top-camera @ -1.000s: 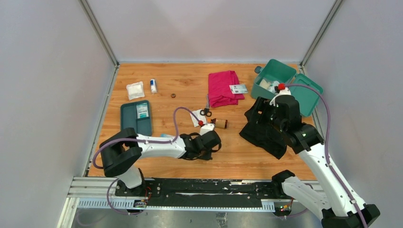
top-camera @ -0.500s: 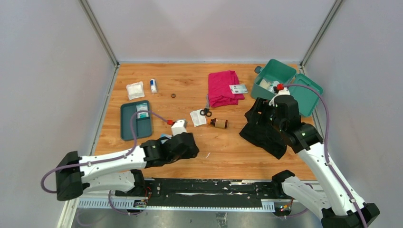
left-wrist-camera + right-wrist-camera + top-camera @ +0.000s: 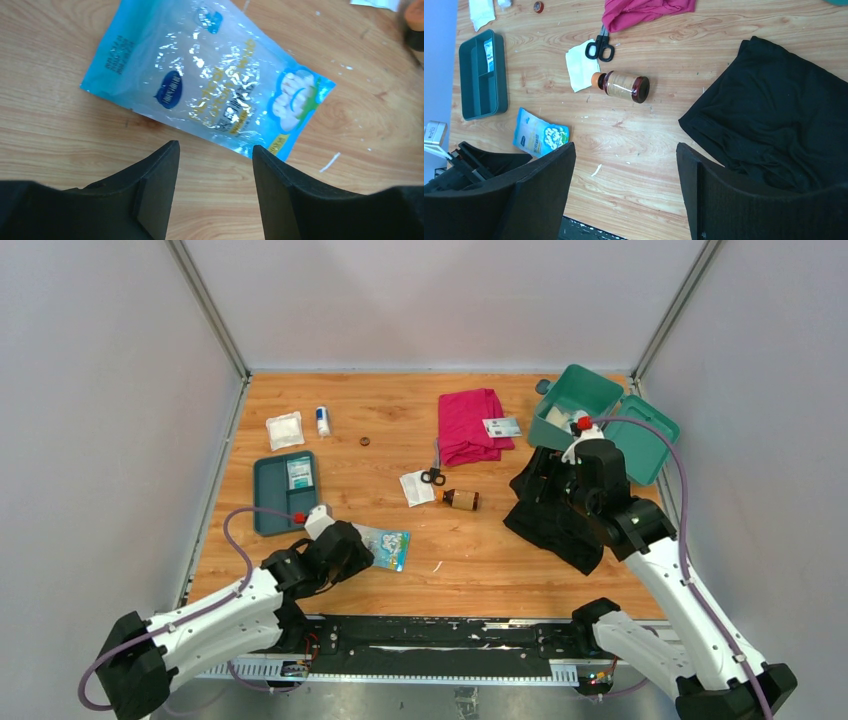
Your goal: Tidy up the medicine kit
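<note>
I should lower my right gripper and move it to the left in the top view, onto the blue foil pouch's bottle-side edge (image 3: 402, 535), because the pouch is outside the kit (image 3: 585, 400).
The medicine kit (image 3: 585, 400) is a teal-green box at the back right, its lid (image 3: 645, 448) hinged open and some items inside. A blue foil pouch (image 3: 383, 545) (image 3: 210, 90) lies flat on the wood just beyond my left gripper (image 3: 214, 149) (image 3: 350, 548), which is open and empty. My right gripper (image 3: 625, 150) (image 3: 548, 478) hovers open and empty over the black cloth (image 3: 555, 515) (image 3: 784, 120), in front of the kit. A brown bottle (image 3: 461, 500) (image 3: 623, 86) lies on its side mid-table.
Scissors (image 3: 433, 477) lie on a white packet (image 3: 413, 489) beside the pink cloth (image 3: 470, 425). A dark-teal tray (image 3: 272, 502) sits at the left. Behind it are a gauze pad (image 3: 284, 429), a small white bottle (image 3: 322, 421) and a small brown round thing (image 3: 364, 441).
My left arm has swung back to the left and toward the near edge. It has uncovered the blue pouch lying on the table. The right arm has barely moved.
</note>
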Available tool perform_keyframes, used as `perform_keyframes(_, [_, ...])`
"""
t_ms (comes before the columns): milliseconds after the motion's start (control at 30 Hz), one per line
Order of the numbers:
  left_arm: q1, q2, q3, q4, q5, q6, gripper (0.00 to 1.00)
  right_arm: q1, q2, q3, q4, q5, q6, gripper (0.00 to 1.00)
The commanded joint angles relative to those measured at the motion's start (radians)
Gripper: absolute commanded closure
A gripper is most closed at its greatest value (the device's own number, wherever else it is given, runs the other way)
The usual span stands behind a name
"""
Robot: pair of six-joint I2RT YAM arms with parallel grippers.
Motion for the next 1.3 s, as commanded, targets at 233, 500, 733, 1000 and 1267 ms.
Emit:
perform_keyframes(233, [0.133, 0.102, -0.048, 0.119, 0.066, 0.073, 0.35, 0.011, -0.027, -0.025, -0.013, -0.013, 0.008, 0.22])
perform_keyframes(500, [0.217, 0.274, 0.022, 0.24, 0.107, 0.237, 0.33, 0.011, -0.032, -0.028, -0.029, -0.025, 0.005, 0.22])
perform_keyframes(733, [0.231, 0.523, 0.196, 0.269, 0.127, 0.394, 0.34, 0.011, -0.049, -0.031, -0.051, -0.024, 0.003, 0.22])
perform_keyframes(1000, [0.233, 0.667, 0.314, 0.297, 0.182, 0.498, 0.37, 0.013, 0.015, -0.019, -0.04, -0.198, -0.059, 0.22])
perform_keyframes(1267, [0.234, 0.541, 0.232, 0.293, 0.244, 0.45, 0.3, 0.183, 0.15, -0.087, 0.141, -0.312, 0.026, 0.22])
